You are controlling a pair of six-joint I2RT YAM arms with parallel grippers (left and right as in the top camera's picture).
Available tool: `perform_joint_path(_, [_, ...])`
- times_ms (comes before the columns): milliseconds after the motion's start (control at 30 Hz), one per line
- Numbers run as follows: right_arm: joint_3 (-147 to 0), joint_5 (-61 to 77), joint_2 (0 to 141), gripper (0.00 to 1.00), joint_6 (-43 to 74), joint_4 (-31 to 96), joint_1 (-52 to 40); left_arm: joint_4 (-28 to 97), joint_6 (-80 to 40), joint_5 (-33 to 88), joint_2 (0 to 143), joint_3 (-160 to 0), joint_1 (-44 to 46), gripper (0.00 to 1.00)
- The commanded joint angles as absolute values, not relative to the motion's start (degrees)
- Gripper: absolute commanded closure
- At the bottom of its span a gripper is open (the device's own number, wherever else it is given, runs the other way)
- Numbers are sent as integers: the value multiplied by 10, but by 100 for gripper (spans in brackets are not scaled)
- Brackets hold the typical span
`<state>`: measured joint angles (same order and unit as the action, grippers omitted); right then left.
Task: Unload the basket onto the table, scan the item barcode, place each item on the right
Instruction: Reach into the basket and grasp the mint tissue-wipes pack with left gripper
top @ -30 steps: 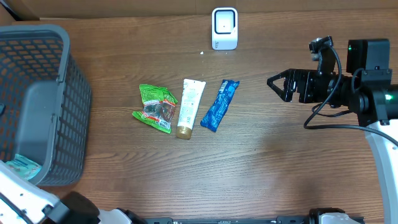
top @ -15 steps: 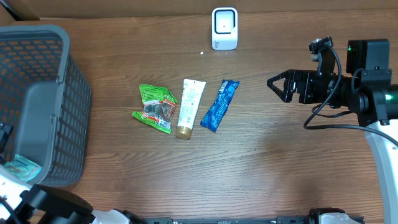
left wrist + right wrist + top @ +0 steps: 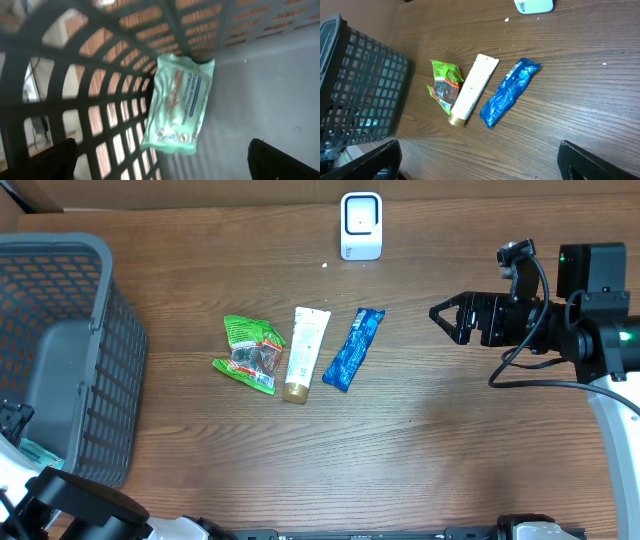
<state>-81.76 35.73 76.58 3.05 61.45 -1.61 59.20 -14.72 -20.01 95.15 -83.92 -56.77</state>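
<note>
The middle of the mint-green packet (image 3: 181, 111) lies below my left gripper in the basket's corner. The gripper lowers onto it next, since the open fingers span the packet's width.
Three items lie in a row on the table: a green snack packet (image 3: 250, 353), a white tube with a gold cap (image 3: 305, 352) and a blue packet (image 3: 353, 348). The right wrist view shows them too: green packet (image 3: 445, 82), tube (image 3: 472, 87), blue packet (image 3: 509, 91). A white scanner (image 3: 361, 225) stands at the far edge. My right gripper (image 3: 440, 315) hangs open to the right of the items, holding nothing (image 3: 480, 167). My left gripper (image 3: 162, 170) is open over the basket, where a mint-green packet (image 3: 180, 105) lies in the corner.
A dark grey lattice basket (image 3: 115, 380) fills the left side of the table; its wall (image 3: 100, 75) is close to my left fingers. The basket (image 3: 365, 85) also shows at the left of the right wrist view. Bare wood lies between the items and my right gripper.
My left arm has shifted at the lower left corner, by the basket's near end. The right arm and the three items have not moved.
</note>
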Motion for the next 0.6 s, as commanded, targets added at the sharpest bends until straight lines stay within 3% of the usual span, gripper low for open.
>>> perform_joint_path(0, [-832, 338, 765, 0, 32, 612, -19, 565, -99, -172, 952, -811, -576, 0])
perform_joint_path(133, [-832, 331, 765, 0, 33, 613, -19, 530, -28, -89, 952, -773, -576, 5])
perform_joint_path(567, [-832, 331, 765, 0, 33, 623, -19, 405, -15, -150, 952, -636, -576, 6])
